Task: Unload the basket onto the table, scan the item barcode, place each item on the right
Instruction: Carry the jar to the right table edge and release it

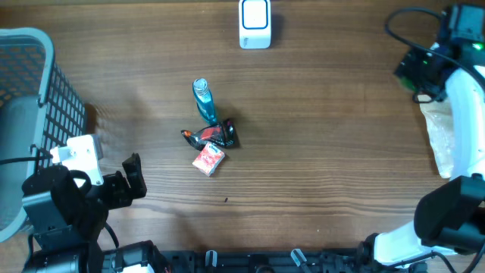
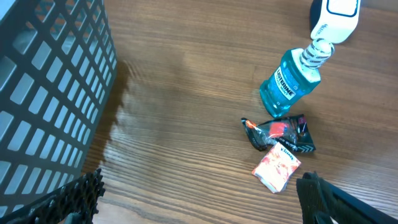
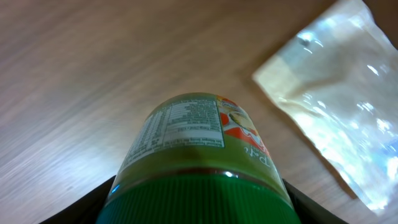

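The green-lidded jar hangs above the table, and next my right gripper will carry it back and down onto the table just left of the clear plastic bag.
My right gripper is shut on a green-lidded jar, gripping it by the lid; its label shows a nutrition panel, and no barcode shows. Overhead, this gripper hangs at the table's far right. The white scanner stands at the far edge, also in the left wrist view. My left gripper is open and holds nothing at the near left. Its fingers frame bare wood. Ahead of it lie a blue mouthwash bottle, a black packet and a red-white packet.
A grey mesh basket fills the left side, close beside my left gripper in the left wrist view. A clear plastic bag lies on the right under the right arm, and shows in the right wrist view.
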{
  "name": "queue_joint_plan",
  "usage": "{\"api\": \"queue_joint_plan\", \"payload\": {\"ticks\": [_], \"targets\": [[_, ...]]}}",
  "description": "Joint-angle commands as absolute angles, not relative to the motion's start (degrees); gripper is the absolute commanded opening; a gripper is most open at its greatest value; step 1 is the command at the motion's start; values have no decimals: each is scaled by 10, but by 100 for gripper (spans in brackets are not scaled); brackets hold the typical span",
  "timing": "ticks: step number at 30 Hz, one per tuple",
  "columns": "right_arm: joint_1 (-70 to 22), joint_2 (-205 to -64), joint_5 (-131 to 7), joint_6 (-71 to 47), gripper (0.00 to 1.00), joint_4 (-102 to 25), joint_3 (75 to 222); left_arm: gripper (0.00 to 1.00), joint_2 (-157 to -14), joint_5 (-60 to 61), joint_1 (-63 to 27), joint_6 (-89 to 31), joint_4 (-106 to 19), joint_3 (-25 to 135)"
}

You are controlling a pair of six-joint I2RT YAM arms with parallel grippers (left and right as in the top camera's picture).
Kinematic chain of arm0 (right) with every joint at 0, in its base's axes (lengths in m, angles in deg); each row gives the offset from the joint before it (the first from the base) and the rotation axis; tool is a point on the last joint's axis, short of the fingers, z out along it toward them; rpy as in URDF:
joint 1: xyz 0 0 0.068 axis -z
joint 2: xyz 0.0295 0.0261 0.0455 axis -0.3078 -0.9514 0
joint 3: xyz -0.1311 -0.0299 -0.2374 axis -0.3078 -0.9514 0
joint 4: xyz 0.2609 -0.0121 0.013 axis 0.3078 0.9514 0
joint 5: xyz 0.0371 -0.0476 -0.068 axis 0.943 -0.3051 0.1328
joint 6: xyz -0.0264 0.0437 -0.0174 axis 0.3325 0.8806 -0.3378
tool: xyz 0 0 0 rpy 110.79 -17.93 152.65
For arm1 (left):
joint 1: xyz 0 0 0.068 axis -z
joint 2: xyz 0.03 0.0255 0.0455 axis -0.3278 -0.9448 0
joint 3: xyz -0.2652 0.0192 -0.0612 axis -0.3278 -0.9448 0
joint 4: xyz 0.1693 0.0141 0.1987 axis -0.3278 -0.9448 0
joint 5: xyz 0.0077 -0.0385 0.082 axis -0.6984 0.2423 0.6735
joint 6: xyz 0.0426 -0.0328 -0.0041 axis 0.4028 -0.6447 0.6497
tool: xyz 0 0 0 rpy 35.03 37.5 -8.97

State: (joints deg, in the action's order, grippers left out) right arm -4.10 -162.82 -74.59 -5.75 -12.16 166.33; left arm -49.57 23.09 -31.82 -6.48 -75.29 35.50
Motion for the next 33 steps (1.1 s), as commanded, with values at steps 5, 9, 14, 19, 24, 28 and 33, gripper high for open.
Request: {"api": "queue_joint_plan", "payload": {"ticks": [5, 9, 14, 19, 24, 28, 33], "targets": [[2, -1622, -710, -44, 57, -204, 1517, 100, -495, 228, -315, -70, -751, 355], [2, -1622, -711, -16, 57, -225, 1468, 100, -495, 228, -315, -70, -751, 355], [2, -1622, -711, 15, 57, -260, 1396, 100, -495, 228, -315, -70, -751, 355], [11, -1622, -767, 16, 62, -306, 1377, 100, -495, 228, -315, -70, -751, 354], [61, -1631, -782, 28, 62, -344, 1377, 100, -495, 228, -315, -70, -751, 354], [119, -1675, -766, 29, 64, -364, 1377, 100, -495, 228, -315, -71, -751, 354], [173, -1702, -760, 28, 66, -400, 1378, 100, -495, 228, -315, -70, -751, 355]]}}
